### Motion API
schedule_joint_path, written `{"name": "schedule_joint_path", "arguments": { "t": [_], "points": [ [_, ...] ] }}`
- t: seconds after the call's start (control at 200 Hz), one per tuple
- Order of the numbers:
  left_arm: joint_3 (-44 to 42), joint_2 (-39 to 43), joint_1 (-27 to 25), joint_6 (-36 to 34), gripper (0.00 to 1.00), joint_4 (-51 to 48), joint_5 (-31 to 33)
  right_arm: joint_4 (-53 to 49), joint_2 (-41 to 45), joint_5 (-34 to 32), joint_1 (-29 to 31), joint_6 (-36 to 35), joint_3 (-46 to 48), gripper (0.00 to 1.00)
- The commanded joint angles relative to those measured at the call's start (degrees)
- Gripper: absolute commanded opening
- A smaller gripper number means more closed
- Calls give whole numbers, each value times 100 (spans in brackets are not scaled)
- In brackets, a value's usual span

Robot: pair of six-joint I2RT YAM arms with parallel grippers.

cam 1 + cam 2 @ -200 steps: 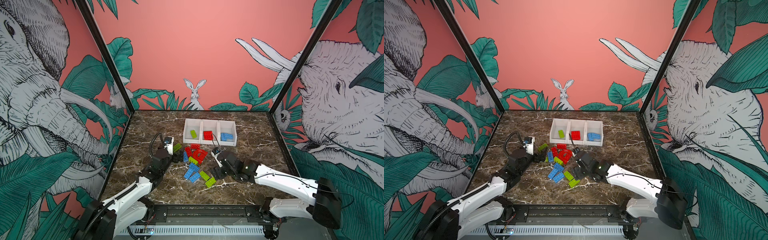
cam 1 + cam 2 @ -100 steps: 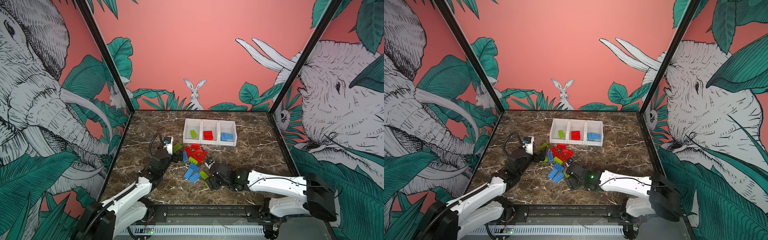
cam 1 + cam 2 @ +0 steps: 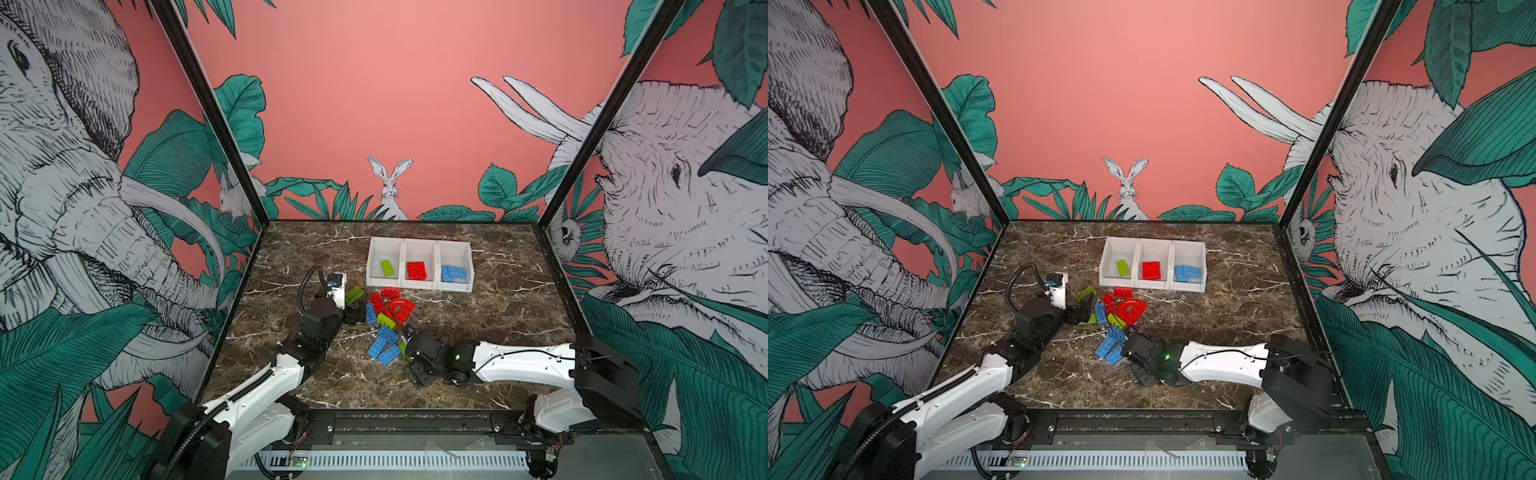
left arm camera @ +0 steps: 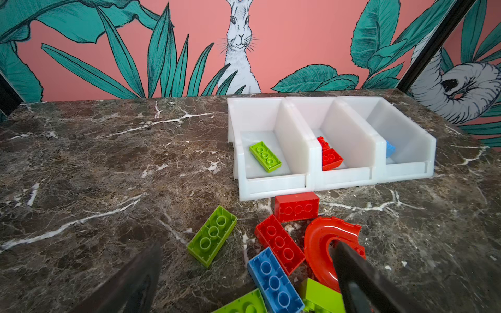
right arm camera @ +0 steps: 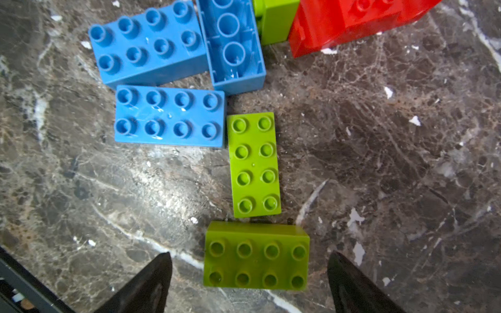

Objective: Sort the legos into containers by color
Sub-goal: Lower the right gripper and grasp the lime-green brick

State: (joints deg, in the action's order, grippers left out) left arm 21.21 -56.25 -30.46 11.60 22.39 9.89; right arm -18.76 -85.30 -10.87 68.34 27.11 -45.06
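Observation:
The brick's short ends face my open fingers, so my right gripper will go down with the lime green brick [image 5: 255, 260] between them and close on those ends.
The containers [image 3: 419, 286] stand in a row at the back, holding a lime green brick [image 3: 387, 268], red bricks [image 3: 416, 270] and blue bricks [image 3: 453, 273]. Loose legos [image 3: 386, 320] lie in a pile in front of them, the red arch [image 3: 1131, 309] among them. My left gripper [image 4: 248, 245] is open and low at the pile's left edge, both fingers short of the arch [image 4: 322, 244]. My right gripper [image 5: 250, 254] is open, pointing down with its fingers on either side of a lime green brick [image 5: 256, 256] and not touching it. A second green brick [image 5: 253, 165] and blue bricks [image 5: 169, 116] lie just beyond.
The marble table [image 3: 498, 332] is closed in by walls on three sides. The right arm [image 3: 523, 365] lies low across the front right. A black rail [image 3: 415, 424] runs along the front edge.
My right arm has swung toward the front and dropped low over the green bricks at the pile's near end. The left arm has stayed put.

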Motion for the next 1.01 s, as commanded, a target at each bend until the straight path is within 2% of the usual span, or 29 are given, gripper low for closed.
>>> {"name": "schedule_joint_path", "arguments": {
  "t": [0.0,0.435,0.58,0.735,1.0],
  "points": [
    [-45,119,-13,53,99,-11,13,220,-96,-16,47,119,90,86],
    [-43,70,-9,53,99,5,13,325,-349,-115,40,325,224,73],
    [-42,53,-8,45,99,10,30,390,-360,-114,41,361,256,64],
    [-41,63,-6,45,99,3,27,313,-283,-185,45,402,271,56],
    [-44,53,-13,62,99,6,13,222,41,-414,39,482,377,47]
  ]
}}
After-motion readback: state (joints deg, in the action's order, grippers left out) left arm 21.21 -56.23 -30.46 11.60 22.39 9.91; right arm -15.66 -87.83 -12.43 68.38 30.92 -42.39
